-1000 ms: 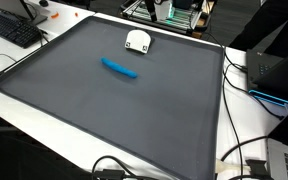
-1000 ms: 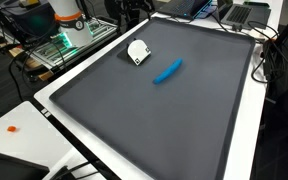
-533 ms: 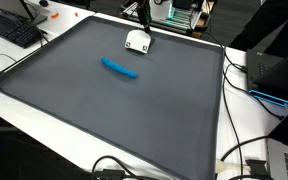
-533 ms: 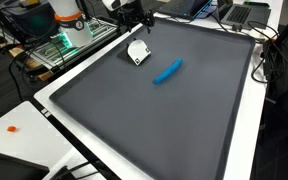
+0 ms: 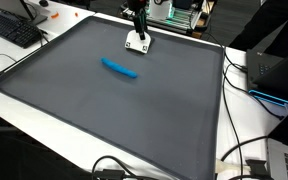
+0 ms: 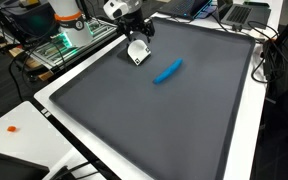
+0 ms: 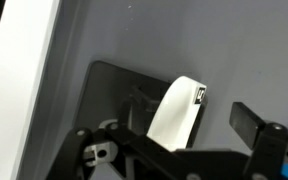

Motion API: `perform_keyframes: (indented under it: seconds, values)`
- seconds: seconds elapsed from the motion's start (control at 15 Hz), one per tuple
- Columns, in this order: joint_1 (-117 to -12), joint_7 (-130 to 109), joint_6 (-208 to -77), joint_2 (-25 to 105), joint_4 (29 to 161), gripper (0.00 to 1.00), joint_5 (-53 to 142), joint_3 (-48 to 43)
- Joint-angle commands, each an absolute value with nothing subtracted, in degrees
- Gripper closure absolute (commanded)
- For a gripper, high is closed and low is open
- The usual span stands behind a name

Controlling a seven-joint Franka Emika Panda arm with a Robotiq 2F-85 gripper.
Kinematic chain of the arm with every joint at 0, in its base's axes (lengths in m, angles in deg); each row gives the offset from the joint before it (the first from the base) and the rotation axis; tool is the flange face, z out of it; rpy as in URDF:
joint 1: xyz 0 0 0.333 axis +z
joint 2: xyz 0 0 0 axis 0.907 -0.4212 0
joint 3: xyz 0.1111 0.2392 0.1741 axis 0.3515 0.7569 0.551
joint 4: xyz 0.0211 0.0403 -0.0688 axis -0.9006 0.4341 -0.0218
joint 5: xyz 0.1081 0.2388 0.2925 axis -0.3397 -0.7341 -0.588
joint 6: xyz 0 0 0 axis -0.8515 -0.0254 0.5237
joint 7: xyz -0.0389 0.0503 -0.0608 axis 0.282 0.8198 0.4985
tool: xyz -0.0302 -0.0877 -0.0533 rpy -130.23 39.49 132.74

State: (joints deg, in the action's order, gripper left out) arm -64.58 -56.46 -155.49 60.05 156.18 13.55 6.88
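Observation:
The thin white piece is slanted between my gripper's open fingers. I will turn my gripper to match that slant before I lower it over the edge of the thin white piece [image 5: 137, 41] [image 7: 177, 113].
A small white object with a black mark lies at the far edge of the dark grey mat [image 5: 104, 110]; it shows in both exterior views [image 5: 137, 43] [image 6: 137, 53] and in the wrist view [image 7: 177, 108]. My gripper [image 5: 139, 24] [image 6: 139, 30] [image 7: 189, 120] hangs just above it, open, with the jaws standing on either side of it and not closed on it. One fingertip [image 7: 250, 121] shows to the object's right. A blue elongated object [image 5: 120, 68] [image 6: 167, 71] lies apart on the mat, nearer the middle.
The mat sits on a white table [image 6: 44, 100]. A keyboard [image 5: 12, 30] and cables [image 5: 239, 150] lie around its edges, with a laptop [image 6: 242, 12] and equipment racks [image 6: 69, 35] behind it.
The arm has come into view from behind the mat's far edge and lowered over the white object. The white and blue objects have not moved.

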Motion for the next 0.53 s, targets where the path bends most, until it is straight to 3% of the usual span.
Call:
perform_keyframes:
  seconds: [0.0,0.47]
  values:
    - [-63.9,-59.4,-158.6,58.8,157.0,0.0,16.9,6.4]
    - [-63.5,-61.9,-163.8,58.2,157.3,0.0,18.5,6.3]
